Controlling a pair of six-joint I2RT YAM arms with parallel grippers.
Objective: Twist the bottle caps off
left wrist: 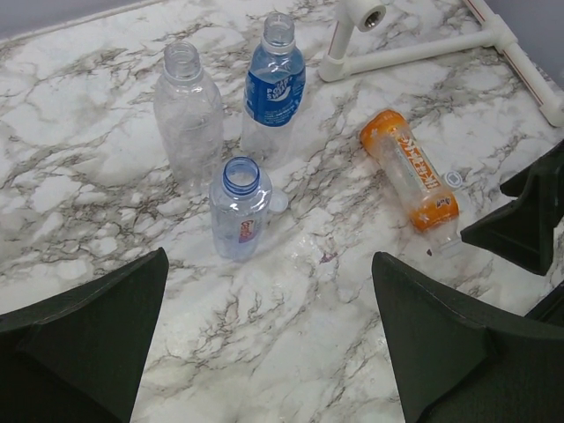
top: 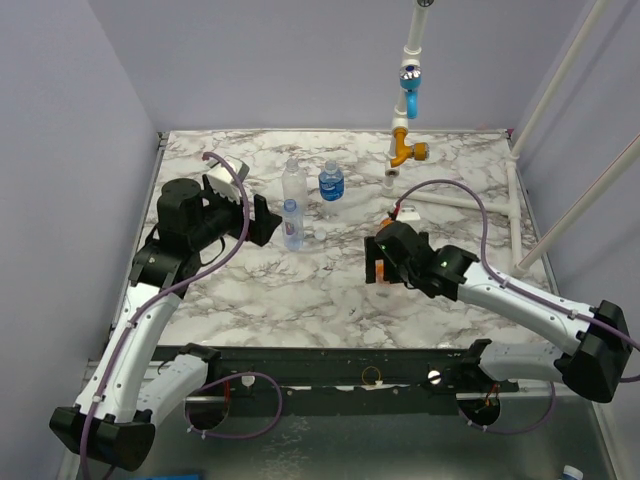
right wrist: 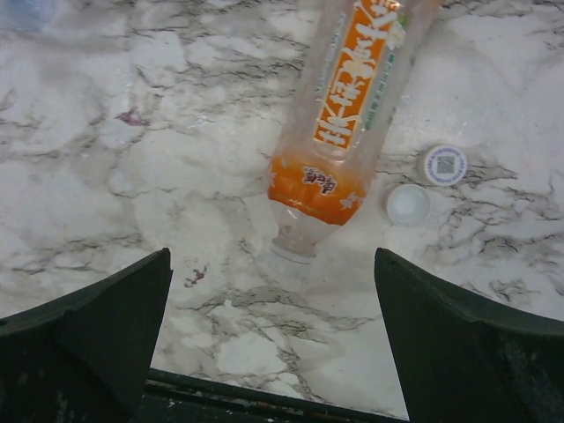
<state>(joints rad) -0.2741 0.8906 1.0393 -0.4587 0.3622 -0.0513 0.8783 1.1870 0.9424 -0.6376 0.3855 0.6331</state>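
Note:
My right gripper lowers onto the orange band (top: 380, 271) (right wrist: 315, 189) by the orange bottle's capped neck next, a finger on either side, since the bottle lies sideways below it.
Three bottles stand uncapped at the back: a clear unlabelled one (top: 293, 178) (left wrist: 188, 115), a dark-blue-labelled one (top: 331, 181) (left wrist: 275, 84) and a slim light-blue-tinted one (top: 292, 225) (left wrist: 240, 207) with a small red label. A white cap (left wrist: 278, 202) lies beside the slim bottle. The orange bottle (right wrist: 352, 115) (left wrist: 410, 172) lies on its side, its neck capped. Two white caps (right wrist: 443, 164) (right wrist: 408, 204) lie beside it. My right gripper (top: 385, 262) (right wrist: 273, 291) is open just above the orange bottle's neck. My left gripper (top: 262, 220) (left wrist: 269, 291) is open and empty, left of the slim bottle.
A white pipe frame with a blue fitting (top: 410, 90) and an orange fitting (top: 408, 150) stands at the back right; its foot (left wrist: 414, 53) lies on the marble table (top: 300, 290). White pipes (top: 515, 200) run along the right edge. Purple walls close in the sides.

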